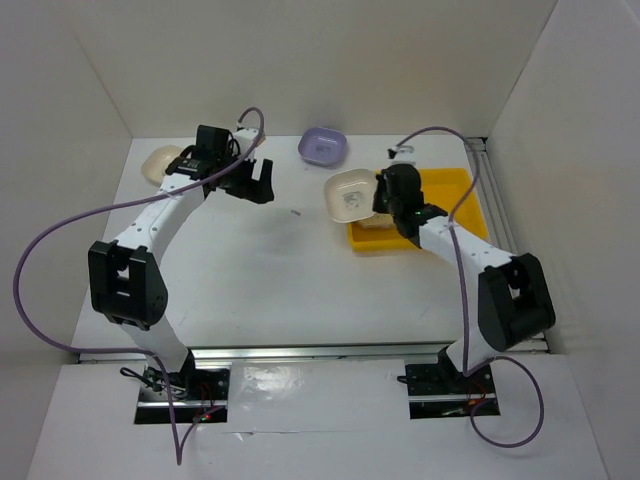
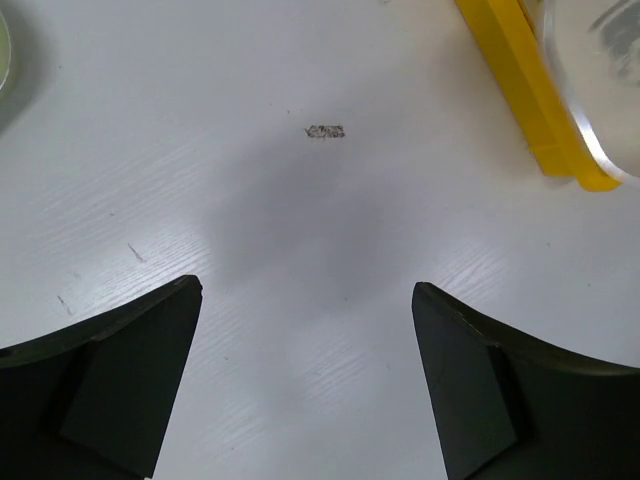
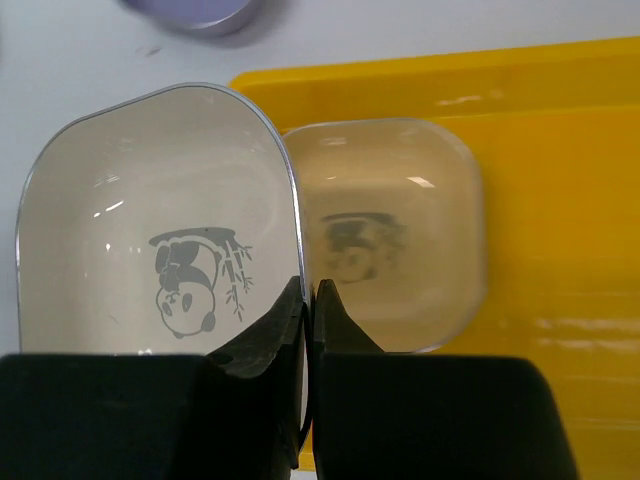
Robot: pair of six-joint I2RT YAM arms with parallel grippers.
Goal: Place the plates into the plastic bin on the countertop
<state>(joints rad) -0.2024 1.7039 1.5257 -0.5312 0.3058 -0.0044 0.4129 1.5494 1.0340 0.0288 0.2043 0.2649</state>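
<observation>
My right gripper moves its plate to the right in the top view next, then down above the plate inside the bin, since its plate overhangs the bin's edge.
My right gripper (image 3: 312,295) is shut on the rim of a cream plate (image 3: 160,230) with a panda print, held above the left edge of the yellow plastic bin (image 3: 560,200); it also shows in the top view (image 1: 352,194). Another cream plate (image 3: 390,235) lies in the bin below it. A lavender plate (image 1: 322,146) sits on the countertop at the back. A cream plate (image 1: 160,162) lies at the far left, partly hidden by my left arm. My left gripper (image 2: 305,300) is open and empty over bare countertop (image 2: 300,200).
The bin (image 1: 445,195) stands at the right, near the right wall. In the left wrist view its corner (image 2: 530,100) and the held plate (image 2: 600,70) show at top right, and a greenish plate edge (image 2: 4,55) at top left. White walls enclose the table.
</observation>
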